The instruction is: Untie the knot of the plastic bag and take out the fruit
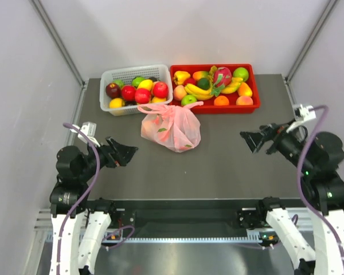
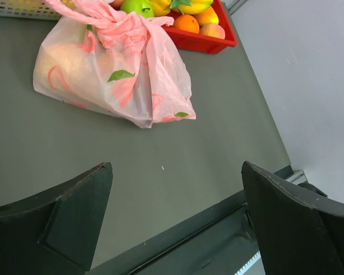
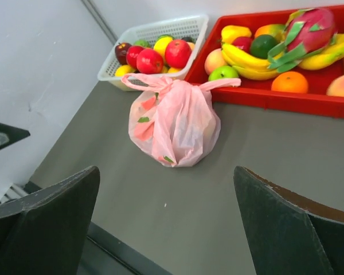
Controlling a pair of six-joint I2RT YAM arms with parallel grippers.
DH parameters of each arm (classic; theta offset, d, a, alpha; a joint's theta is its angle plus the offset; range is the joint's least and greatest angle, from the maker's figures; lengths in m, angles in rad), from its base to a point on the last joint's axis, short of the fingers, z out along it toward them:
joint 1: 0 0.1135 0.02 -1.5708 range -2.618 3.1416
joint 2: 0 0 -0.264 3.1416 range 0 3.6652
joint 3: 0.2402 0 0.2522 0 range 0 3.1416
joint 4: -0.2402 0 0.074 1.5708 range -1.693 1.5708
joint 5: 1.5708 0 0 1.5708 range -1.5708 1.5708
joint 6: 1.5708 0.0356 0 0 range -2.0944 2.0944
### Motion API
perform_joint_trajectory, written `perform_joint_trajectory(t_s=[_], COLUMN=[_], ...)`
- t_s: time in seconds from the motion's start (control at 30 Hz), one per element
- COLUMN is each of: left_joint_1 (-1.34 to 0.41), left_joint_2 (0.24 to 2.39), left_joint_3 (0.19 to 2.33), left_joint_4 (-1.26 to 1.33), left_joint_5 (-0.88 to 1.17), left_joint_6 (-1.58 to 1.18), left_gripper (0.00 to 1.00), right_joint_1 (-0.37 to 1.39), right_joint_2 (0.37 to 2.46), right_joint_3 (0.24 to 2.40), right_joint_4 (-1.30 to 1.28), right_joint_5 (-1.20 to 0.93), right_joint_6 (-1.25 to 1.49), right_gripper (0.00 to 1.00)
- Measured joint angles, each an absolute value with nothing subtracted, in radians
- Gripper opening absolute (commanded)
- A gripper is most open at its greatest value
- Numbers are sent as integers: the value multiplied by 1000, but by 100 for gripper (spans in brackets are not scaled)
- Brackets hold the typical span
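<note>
The near-side fold of the bag under the knot is lower and to my right gripper's left in the top view, so my right gripper moves across and down onto it next.
The pink plastic bag point(image 1: 172, 129) sits tied shut on the grey table point(image 1: 218, 166), just in front of the two fruit containers. Its knot point(image 1: 171, 109) is at the top, with handle strips sticking out to both sides; it also shows in the left wrist view as the knot point(image 2: 112, 23) and in the right wrist view as the knot point(image 3: 175, 86). The fruit inside is only a dim pale shape point(image 2: 60, 63) through the plastic. My left gripper point(image 1: 126, 154) hangs open at the near left, well short of the bag. My right gripper point(image 1: 249, 142) hangs open at the right, also apart from the bag. Both hold nothing.
A white basket point(image 1: 135, 69) of apples and other fruit stands at the back left. A red tray point(image 1: 229, 109) with bananas, oranges and a dragon fruit stands at the back right, its front rim touching the bag's handle strip. White walls close in both sides.
</note>
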State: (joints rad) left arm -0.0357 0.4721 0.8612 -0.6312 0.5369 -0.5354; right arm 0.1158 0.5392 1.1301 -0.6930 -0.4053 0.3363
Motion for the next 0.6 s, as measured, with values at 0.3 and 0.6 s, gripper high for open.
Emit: perform_joint_trajectory(t_s=[0.3, 0.6], left_joint_1=[-36, -37], left_joint_2=[442, 442], left_joint_3=[817, 781], left_joint_4=[-658, -663], left_joint_5=[531, 514], left_joint_6=[-525, -526], left_gripper=[99, 99], right_joint_1=[265, 709], right_joint_2=[843, 1336], right_joint_3=[1057, 1298], right_joint_4=[-563, -543], right_joint_5=[-376, 78], right_joint_6=[371, 294], right_gripper=[100, 100])
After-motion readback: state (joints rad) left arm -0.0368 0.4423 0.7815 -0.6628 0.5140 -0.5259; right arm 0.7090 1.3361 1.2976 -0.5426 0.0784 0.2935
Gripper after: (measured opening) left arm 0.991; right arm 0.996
